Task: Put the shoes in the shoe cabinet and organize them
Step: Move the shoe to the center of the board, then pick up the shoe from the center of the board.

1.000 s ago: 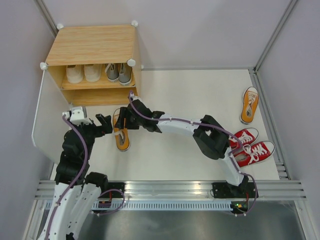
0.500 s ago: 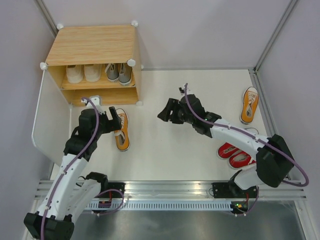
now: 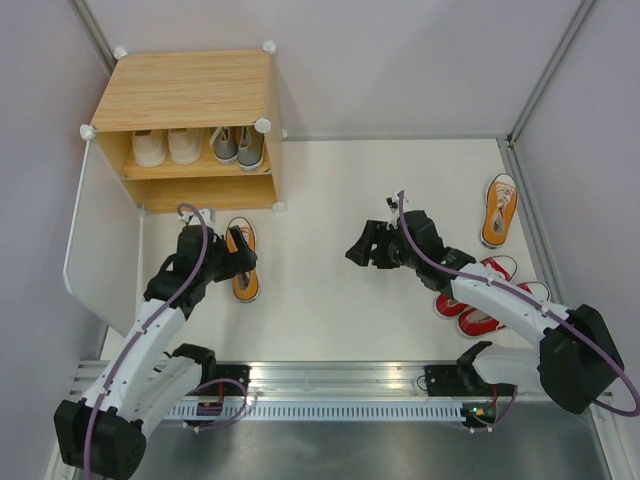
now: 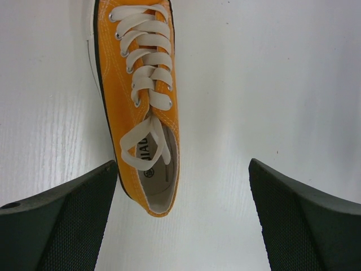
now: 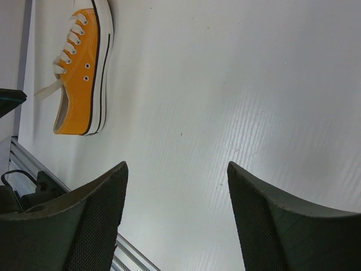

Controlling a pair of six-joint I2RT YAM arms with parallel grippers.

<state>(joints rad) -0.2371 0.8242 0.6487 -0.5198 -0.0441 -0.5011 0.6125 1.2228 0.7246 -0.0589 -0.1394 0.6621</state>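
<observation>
The orange shoe lies off-centre between my open fingers. The left gripper shifts toward the left in the wrist view next and lowers around its opening point(image 3: 245, 283) point(image 4: 150, 165).
One orange shoe point(image 3: 243, 265) lies on the table in front of the shoe cabinet point(image 3: 185, 90), its toe toward the cabinet. My left gripper point(image 3: 232, 262) hovers over its heel end, open; in the left wrist view the orange shoe point(image 4: 144, 96) has its heel close by the left finger point(image 4: 62, 226), untouched. My right gripper point(image 3: 360, 250) hangs open over bare table mid-scene, and its wrist view shows that orange shoe point(image 5: 82, 84) far off. A cream pair point(image 3: 167, 146) and a grey pair point(image 3: 238, 146) stand on the cabinet's upper shelf.
A second orange shoe point(image 3: 499, 210) lies at the far right. The red pair point(image 3: 490, 300) sits near it, partly covered by my right arm. The cabinet's white door panel point(image 3: 100, 230) stands open at the left. A metal rail point(image 3: 340, 380) runs along the near edge.
My right gripper has drawn back from the orange shoe to the middle of the table, its jaws a little wider. My left gripper has moved in over that shoe's heel.
</observation>
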